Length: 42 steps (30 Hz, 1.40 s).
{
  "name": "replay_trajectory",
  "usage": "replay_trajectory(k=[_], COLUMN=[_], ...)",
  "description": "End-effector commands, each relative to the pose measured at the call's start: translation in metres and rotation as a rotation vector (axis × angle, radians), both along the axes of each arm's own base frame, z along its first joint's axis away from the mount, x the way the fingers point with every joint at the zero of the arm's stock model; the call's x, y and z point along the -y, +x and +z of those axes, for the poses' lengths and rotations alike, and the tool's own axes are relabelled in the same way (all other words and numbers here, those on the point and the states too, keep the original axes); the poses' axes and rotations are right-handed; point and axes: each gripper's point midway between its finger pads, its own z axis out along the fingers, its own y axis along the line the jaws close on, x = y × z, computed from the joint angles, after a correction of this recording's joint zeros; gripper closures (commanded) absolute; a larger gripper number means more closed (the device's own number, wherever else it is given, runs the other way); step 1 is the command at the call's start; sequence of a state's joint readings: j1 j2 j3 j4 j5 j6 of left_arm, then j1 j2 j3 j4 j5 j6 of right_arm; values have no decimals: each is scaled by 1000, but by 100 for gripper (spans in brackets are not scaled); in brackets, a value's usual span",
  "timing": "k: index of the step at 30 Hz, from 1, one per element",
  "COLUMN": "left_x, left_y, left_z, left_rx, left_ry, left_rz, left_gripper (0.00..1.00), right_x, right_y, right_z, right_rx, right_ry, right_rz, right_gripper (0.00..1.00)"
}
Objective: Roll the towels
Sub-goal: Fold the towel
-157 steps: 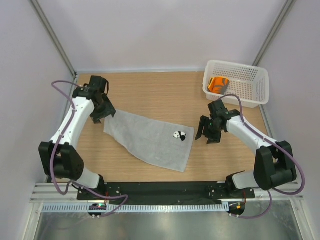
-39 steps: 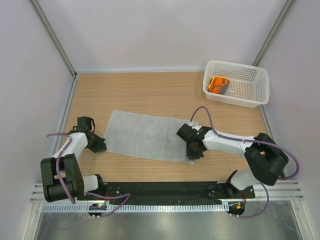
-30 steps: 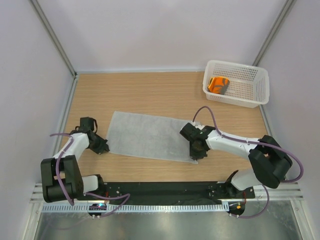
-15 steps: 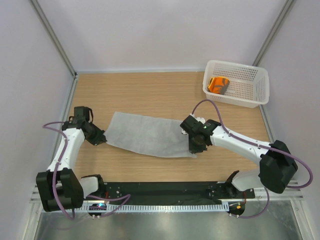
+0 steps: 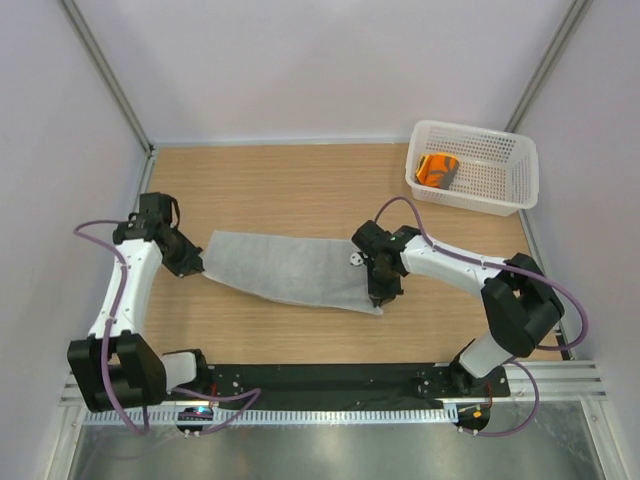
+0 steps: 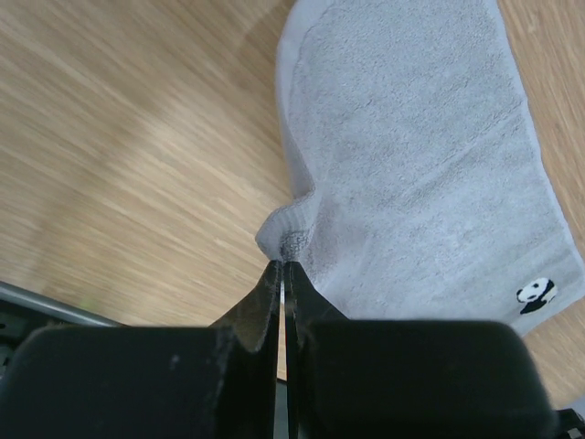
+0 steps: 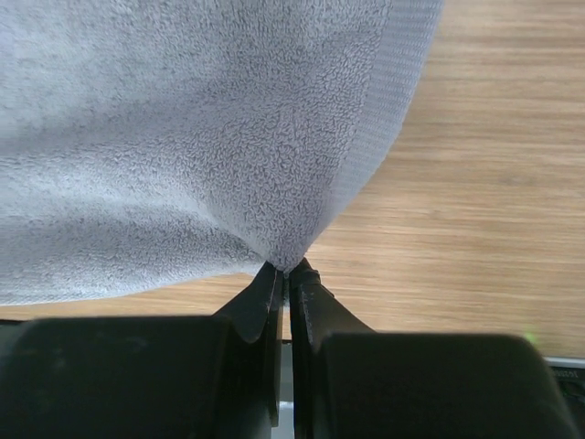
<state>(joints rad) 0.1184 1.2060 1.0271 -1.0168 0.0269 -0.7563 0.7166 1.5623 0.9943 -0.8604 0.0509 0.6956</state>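
Observation:
The right gripper carries the pinched near corner outward next and lets it go beside the panda tag, since that tag lies outward of the gripper.
The light-grey towel lies stretched across the middle of the table, its small panda tag near its right end. My left gripper is shut on the towel's left corner, which bunches at the fingertips in the left wrist view. The grey towel runs away from them to the tag. My right gripper is shut on the right near corner, and the grey towel hangs from the pinch. The orange towel sits rolled in the basket.
The white perforated basket stands at the far right corner of the wooden table. Grey walls and metal posts close the sides and back. The black base rail runs along the near edge.
Both grippers have closed on the towel's near corners. The towel now looks narrower, and the panda tag shows beside the right gripper.

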Motion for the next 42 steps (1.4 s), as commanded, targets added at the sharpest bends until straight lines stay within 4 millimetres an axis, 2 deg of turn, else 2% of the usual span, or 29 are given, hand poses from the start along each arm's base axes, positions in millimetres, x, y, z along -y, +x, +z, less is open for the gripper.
replay_trajectory(k=[1,8,9,13,18,25,31,37,38,40,41,42], left_x=[-6,-7,-5,-8,-15,-16,-10,-10,-10,-10,-9,-9], left_y=[20,60,63,75,94,119,137,145,147,149,155,158], left_z=[6,-3,-10,-17,-19,-25,-34,-48,-48,-55,-52,-53], left_rx=[3,-12,-38,-63,-63,-86,-116,-163,-160,-179,-168,-169], left_ry=[30,10,-4,3,30,32,42,72,71,65,62,61], left_rz=[-40,-60,-67,-78,-75,-98,-137,-153,-153,-155,-157,-159], left_gripper=[100,99,99,99,100,100,100,100,100,100,100,100], right_x=[-14,-9,-11,-14,-8,3,5,10,10,12,13,16], right_y=[17,42,46,58,78,93,98,106,106,109,111,113], right_z=[17,20,19,20,25,24,19,13,12,11,11,12], right_rx=[0,-23,-29,-39,-34,-46,-64,-82,-83,-83,-80,-79], right_ry=[105,97,97,99,103,113,117,117,116,118,117,120], right_rz=[8,16,21,34,15,-13,-14,-29,-28,-34,-42,-50], right_gripper=[99,99,99,99,99,99,99,98,98,81,71,66])
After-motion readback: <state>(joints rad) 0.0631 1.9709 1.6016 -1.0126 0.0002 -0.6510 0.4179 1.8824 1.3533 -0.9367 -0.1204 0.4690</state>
